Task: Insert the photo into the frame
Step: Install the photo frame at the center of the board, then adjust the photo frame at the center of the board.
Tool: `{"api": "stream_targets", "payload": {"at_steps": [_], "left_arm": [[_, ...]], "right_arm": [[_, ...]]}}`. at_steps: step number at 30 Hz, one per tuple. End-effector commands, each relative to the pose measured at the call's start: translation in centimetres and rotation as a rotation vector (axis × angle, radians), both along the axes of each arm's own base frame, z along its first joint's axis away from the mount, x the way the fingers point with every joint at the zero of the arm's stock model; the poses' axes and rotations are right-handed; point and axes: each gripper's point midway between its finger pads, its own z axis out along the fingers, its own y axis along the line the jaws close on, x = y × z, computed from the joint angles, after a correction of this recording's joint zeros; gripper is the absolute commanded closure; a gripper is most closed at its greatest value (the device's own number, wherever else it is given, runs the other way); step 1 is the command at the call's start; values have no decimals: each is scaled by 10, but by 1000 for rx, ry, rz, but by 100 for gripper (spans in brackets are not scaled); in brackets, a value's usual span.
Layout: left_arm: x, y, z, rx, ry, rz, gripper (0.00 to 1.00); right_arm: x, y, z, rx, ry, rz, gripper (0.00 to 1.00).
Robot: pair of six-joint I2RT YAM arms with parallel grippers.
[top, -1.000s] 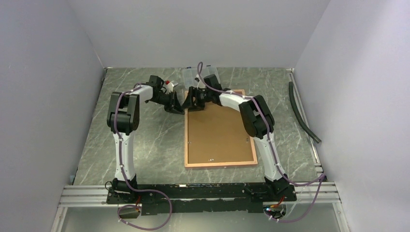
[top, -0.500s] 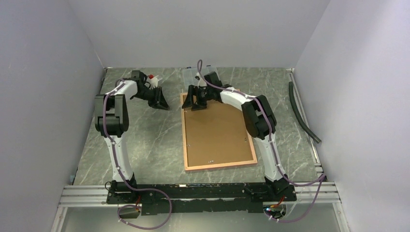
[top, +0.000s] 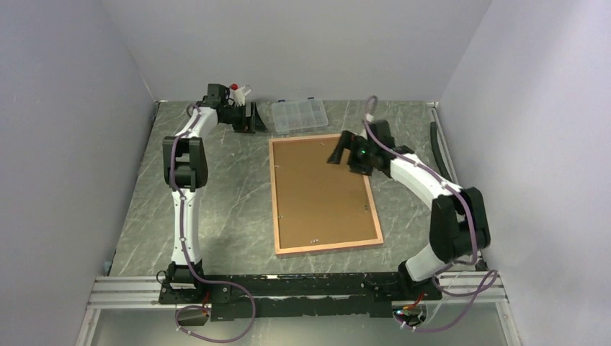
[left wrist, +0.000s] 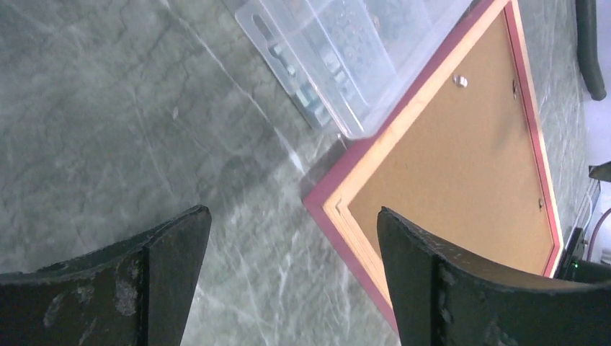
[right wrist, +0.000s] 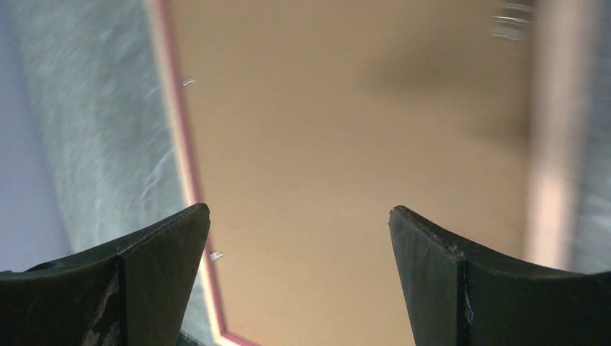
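Below my left gripper and to its right in the top view is the frame's far corner [top: 272, 141] [left wrist: 333, 203], so I will bring the open fingers there down, astride the frame's raised border.
The frame [top: 328, 246] lies face down in the middle of the table, its thin pink border around a plain brown backing board [top: 320, 191]. The photo is not in view. My left gripper [top: 256, 120] hovers open at the far left, beyond the frame's far-left corner [left wrist: 339, 205]; nothing is between its fingers [left wrist: 173, 252]. My right gripper [top: 337, 154] hangs open over the far right part of the backing board [right wrist: 346, 108], with the frame's pink edge [right wrist: 176, 130] beside one finger [right wrist: 155, 252]. Neither gripper holds anything.
A small clear plastic compartment box [top: 297, 114] stands just behind the frame's far edge and shows in the left wrist view as the clear box [left wrist: 346, 50]. A dark hose [top: 450, 169] lies along the table's right side. Grey walls enclose the table.
The left gripper has drawn back from the frame's far-left corner towards the back wall and opened. The right arm has swung rightward over the backing board, its jaws wider. The frame turned slightly.
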Motion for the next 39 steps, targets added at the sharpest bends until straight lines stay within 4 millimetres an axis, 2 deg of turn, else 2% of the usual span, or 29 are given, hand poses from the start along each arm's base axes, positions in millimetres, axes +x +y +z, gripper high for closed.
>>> {"api": "stream_targets", "payload": {"at_steps": [1, 3, 6, 10, 13, 17, 21, 25, 28, 31, 35, 39], "left_arm": [[19, -29, 16, -72, -85, -34, 9], [21, -39, 13, -95, -88, -47, 9], [24, -48, 8, -121, -99, -59, 12], [25, -56, 3, -170, -85, -78, 21], [20, -62, 0, -185, -79, -104, 32], [7, -73, -6, -187, -65, -139, 43], [-4, -77, -12, -172, -44, -163, 50], [-12, -75, -16, -155, -32, -168, 59], [-16, -74, -21, -143, -26, -170, 65], [-21, -74, -26, -126, -15, -179, 71], [-33, -70, -34, -103, 11, -195, 77], [-55, -62, -40, -54, 32, -237, 82]], "right_arm": [[-4, -83, -26, -137, 58, -316, 0], [-11, -94, -28, -114, 81, -363, 0], [-37, -97, -32, -108, 166, -362, 0], [-92, -81, -29, -21, 313, -279, 0], [-135, -68, -18, 74, 383, -220, 0], [-177, -50, -5, 174, 448, -132, 0], [-226, -40, -24, 148, 581, -60, 1], [-255, -33, -42, 130, 657, -31, 2], [-263, -30, -53, 120, 677, -28, 2], [-259, -34, -69, 82, 660, -60, 3], [-230, -38, -86, 35, 578, -132, 5], [-194, -37, -89, 3, 499, -154, 7]]}}
